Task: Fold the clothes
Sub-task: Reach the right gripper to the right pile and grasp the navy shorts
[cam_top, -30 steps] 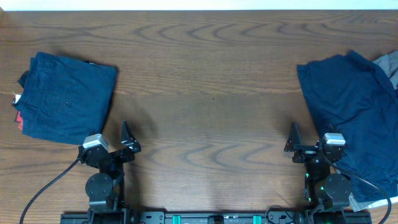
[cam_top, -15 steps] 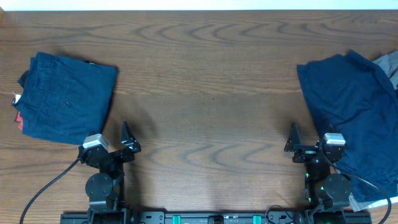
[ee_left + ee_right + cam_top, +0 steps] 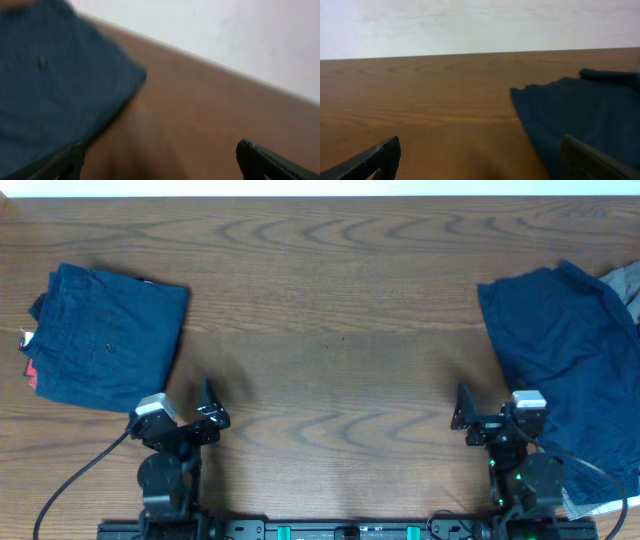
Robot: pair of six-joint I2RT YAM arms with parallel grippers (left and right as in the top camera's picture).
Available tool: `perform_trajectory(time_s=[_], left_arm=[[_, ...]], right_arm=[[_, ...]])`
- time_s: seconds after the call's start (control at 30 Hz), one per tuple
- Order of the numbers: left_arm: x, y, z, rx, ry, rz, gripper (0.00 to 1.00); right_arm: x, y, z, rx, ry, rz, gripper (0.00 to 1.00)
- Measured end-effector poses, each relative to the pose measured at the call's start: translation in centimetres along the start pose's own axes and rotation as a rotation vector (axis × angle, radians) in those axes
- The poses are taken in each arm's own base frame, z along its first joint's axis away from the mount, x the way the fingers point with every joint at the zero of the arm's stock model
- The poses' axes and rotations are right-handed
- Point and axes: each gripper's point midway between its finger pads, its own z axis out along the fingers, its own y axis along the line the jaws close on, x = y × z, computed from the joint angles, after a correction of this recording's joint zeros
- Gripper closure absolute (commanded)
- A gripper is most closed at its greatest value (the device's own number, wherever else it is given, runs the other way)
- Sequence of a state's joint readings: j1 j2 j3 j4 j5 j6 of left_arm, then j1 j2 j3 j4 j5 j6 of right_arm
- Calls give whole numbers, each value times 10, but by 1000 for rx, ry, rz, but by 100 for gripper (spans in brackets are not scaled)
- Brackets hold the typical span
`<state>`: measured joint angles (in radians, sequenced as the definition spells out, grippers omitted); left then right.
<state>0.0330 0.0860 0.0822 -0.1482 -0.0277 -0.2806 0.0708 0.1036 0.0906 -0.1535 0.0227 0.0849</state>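
Observation:
Next, my right gripper reaches outward, tilts down and lowers onto the spread shorts' edge beside the bare table, since that edge lies uncovered beyond my open fingers.
A folded pair of navy shorts [image 3: 110, 335] lies at the table's left, with a red-and-white label at its left edge. It also shows blurred in the left wrist view [image 3: 50, 85]. An unfolded pair of navy shorts [image 3: 565, 345] lies spread at the right and shows in the right wrist view [image 3: 575, 110]. My left gripper [image 3: 208, 405] is open and empty near the front edge, right of the folded shorts. My right gripper [image 3: 462, 408] is open and empty, left of the spread shorts. The open fingers show in the left wrist view [image 3: 160, 162] and in the right wrist view [image 3: 480, 160].
A grey cloth [image 3: 625, 280] peeks out at the far right edge beside the spread shorts. The wooden table [image 3: 330, 330] runs between the two pairs. A white wall lies behind the table's far edge.
Both grippers have shifted slightly: the left a little forward and right, the right a little to the left and up. The left wrist view is blurred with motion. The shorts have not moved.

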Motion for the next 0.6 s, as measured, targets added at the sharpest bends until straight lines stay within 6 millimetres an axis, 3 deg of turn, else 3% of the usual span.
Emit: perform_trajectory(time_s=[0.1,0.23,0.4,0.6], left_arm=[[1,0,-1,-27,85,0,2],[-22,-9,1,-59,180,7,2],[-37,-16,15,-116,344,27,2],[-21,-14,34,-174,530,42,2]], right_arm=[[-20,0,0,14,30,-24,1],[-41,0,14,30,174,-54,1],[-32,-6,45,77,469,-80,1],[-3,-38,91,196,771,-86,1]])
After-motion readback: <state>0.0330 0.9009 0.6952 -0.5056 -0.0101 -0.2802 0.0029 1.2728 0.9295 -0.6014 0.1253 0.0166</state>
